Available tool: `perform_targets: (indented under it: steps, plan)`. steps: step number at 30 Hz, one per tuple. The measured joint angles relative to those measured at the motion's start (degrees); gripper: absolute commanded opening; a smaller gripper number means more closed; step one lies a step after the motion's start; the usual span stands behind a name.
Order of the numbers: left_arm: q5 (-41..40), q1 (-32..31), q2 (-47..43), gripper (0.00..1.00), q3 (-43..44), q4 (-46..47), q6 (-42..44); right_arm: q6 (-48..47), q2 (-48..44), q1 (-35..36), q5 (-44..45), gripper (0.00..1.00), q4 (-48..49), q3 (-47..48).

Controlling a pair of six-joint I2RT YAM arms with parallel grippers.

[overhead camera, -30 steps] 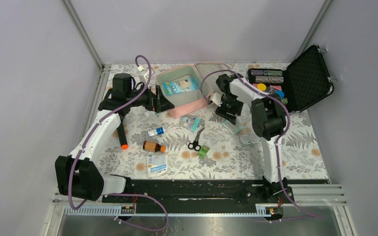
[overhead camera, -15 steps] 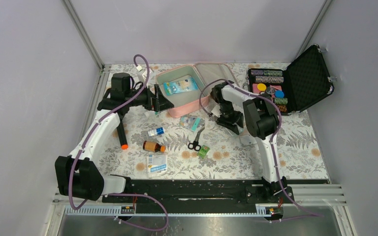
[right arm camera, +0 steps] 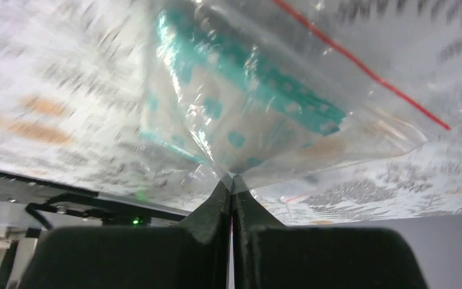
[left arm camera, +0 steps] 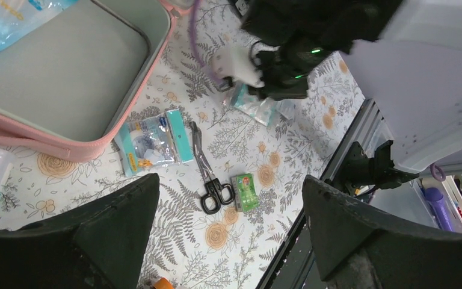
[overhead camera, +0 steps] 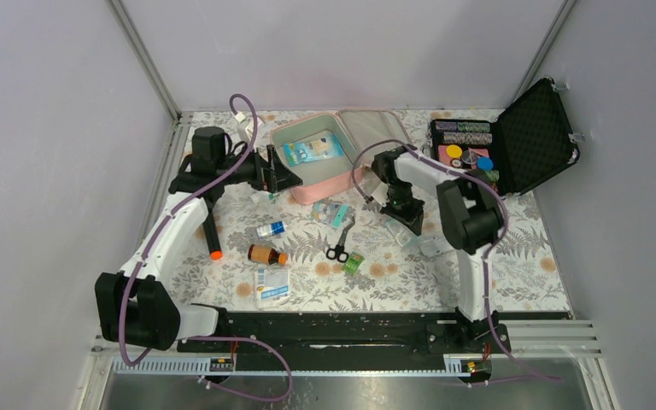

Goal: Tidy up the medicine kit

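Next, my left gripper moves across the kit's near side onto the bag's free part (overhead camera: 400, 232) (left arm camera: 254, 108), as my right gripper pinches the zip bag's edge.
The pink medicine kit (overhead camera: 329, 190) lies open at the back of the table with its lid (overhead camera: 376, 128) folded back. A printed blue and white packet (overhead camera: 314, 149) rests on its grey lining. My left gripper (overhead camera: 280, 179) hovers open and empty at the kit's left side; its wrist view looks down past the kit's pink wall (left arm camera: 48, 137). My right gripper (right arm camera: 233, 180) is shut, pinching the edge of a clear zip bag (right arm camera: 246, 102) holding a teal and white packet. In the top view that gripper (overhead camera: 407, 218) sits low on the table, right of the kit.
Black scissors (overhead camera: 339, 243), a green packet (overhead camera: 354, 262), a teal-edged bag (overhead camera: 335, 212), a brown bottle (overhead camera: 266, 254), a small blue-capped bottle (overhead camera: 270, 229), a flat packet (overhead camera: 272, 284) and a black torch with an orange end (overhead camera: 213, 235) lie on the floral cloth. An open black case (overhead camera: 512, 141) stands back right.
My right gripper has closed on the clear zip bag, and its arm has shifted and turned over the spot. The left arm has stayed still.
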Motion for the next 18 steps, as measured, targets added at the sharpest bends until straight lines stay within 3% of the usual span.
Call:
perform_targets:
  steps: [5,11,14,18]
  plan:
    - [-0.4,0.0,0.1,0.89,-3.1,4.0,-2.5,2.5,-16.1,0.0,-8.0,0.0,3.7,-6.4]
    - [0.9,-1.6,5.1,0.9,-8.1,17.5,-11.0,9.4,-35.8,0.0,-18.4,0.0,12.7,-9.2]
    - [1.9,-4.6,8.6,0.91,-8.1,24.0,-14.6,14.0,-37.3,0.1,-22.2,0.0,18.3,-10.4]
    - [3.0,-10.1,12.2,0.9,-8.1,32.0,-18.8,20.1,-32.8,0.1,-27.6,0.0,23.5,-10.0]
